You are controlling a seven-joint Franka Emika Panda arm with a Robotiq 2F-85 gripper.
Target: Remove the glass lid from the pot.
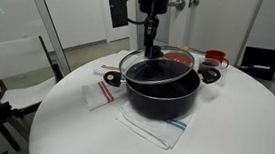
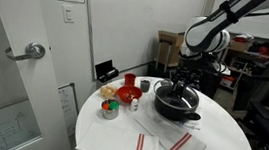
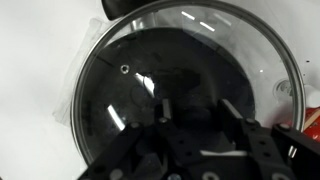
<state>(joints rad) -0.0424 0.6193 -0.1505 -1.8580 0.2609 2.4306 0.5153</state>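
Note:
I should move my gripper sideways off the pot next and down over the striped end of the white cloth (image 2: pixel 140 144) to let go of the lid's black knob, because that end of the cloth is empty.
The large black pot (image 1: pixel 163 97) stands on a round white table; it also shows in an exterior view (image 2: pixel 176 107). The glass lid (image 1: pixel 139 65), with a metal rim, sits at the pot's top, slightly tilted and a little above the rim. In the wrist view the lid (image 3: pixel 130 70) fills most of the picture. My gripper (image 1: pixel 150 50) comes down from above onto the lid's centre; it also shows in an exterior view (image 2: pixel 181 86). In the wrist view its fingers (image 3: pixel 198 108) are closed on either side of the dark central knob.
A red bowl (image 1: pixel 179 58), a red cup (image 1: pixel 215 59) and a small cup (image 1: pixel 210 74) stand behind the pot. Striped cloths lie beside (image 1: pixel 101 92) and under (image 1: pixel 153 129) the pot. A red bowl (image 2: pixel 128 92) and a small bottle (image 2: pixel 111 108) stand near the table edge (image 2: pixel 93 131).

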